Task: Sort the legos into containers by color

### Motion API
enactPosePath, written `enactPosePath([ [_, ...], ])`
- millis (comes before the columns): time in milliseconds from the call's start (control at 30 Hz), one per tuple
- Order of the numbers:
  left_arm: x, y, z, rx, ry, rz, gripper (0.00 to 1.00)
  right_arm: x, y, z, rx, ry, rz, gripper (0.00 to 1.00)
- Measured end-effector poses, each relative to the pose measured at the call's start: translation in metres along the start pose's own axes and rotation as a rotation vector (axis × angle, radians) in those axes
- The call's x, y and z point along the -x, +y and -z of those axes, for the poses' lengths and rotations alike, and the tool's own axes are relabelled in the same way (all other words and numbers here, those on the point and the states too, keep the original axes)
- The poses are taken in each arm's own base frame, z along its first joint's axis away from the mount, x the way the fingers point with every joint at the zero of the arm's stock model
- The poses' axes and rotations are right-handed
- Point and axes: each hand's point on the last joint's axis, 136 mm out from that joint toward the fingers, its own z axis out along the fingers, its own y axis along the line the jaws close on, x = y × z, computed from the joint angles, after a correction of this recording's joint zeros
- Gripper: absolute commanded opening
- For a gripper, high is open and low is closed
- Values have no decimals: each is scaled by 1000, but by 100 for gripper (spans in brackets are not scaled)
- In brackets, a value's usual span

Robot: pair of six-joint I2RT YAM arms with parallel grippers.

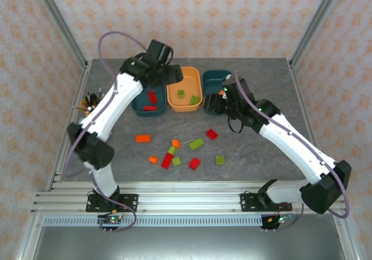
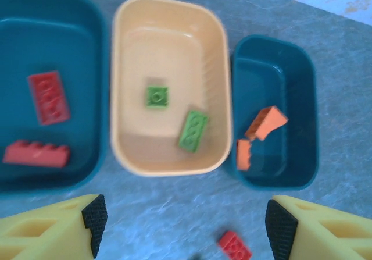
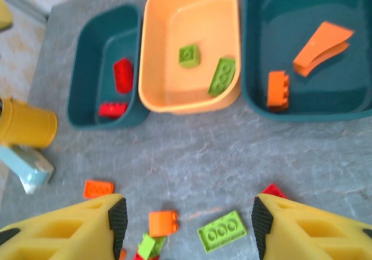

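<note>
An orange lego (image 1: 176, 143) still lies loose beside the long green one, so my open right gripper needs to come back from the tubs and down around it.
Three tubs stand in a row at the back. The left teal tub (image 1: 141, 104) holds two red legos (image 2: 49, 97). In the orange tub (image 1: 185, 104) lie two green legos (image 2: 157, 95). The right teal tub (image 1: 216, 75) contains two orange legos (image 3: 278, 89). Several loose red, orange and green legos (image 1: 196, 143) are scattered on the table in front. My left gripper (image 1: 168, 74) hangs open over the tubs' near edge, nothing between its fingers (image 2: 95, 216). Beside the right teal tub, my right gripper (image 1: 212, 103) is open and empty above a green lego (image 3: 221, 231).
A yellow cup of pens (image 1: 91, 102) stands at the table's left edge, next to the left arm. Metal frame posts (image 1: 61, 24) rise at the back corners. The grey table (image 1: 261, 149) has free room to the right of the loose bricks.
</note>
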Motion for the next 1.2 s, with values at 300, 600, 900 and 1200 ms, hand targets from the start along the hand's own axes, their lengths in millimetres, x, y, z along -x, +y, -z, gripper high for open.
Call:
enactPosePath([
  [300, -133, 128, 39, 165, 74, 115, 81, -127, 49, -82, -80, 380, 219, 60],
  [600, -207, 172, 68, 11, 36, 227, 82, -185, 50, -148, -236, 559, 184, 60],
  [900, -216, 170, 77, -72, 21, 287, 82, -199, 43, -182, -311, 596, 138, 47],
  [1200, -217, 168, 77, -79, 31, 287, 82, -200, 28, -192, -356, 612, 94, 30],
])
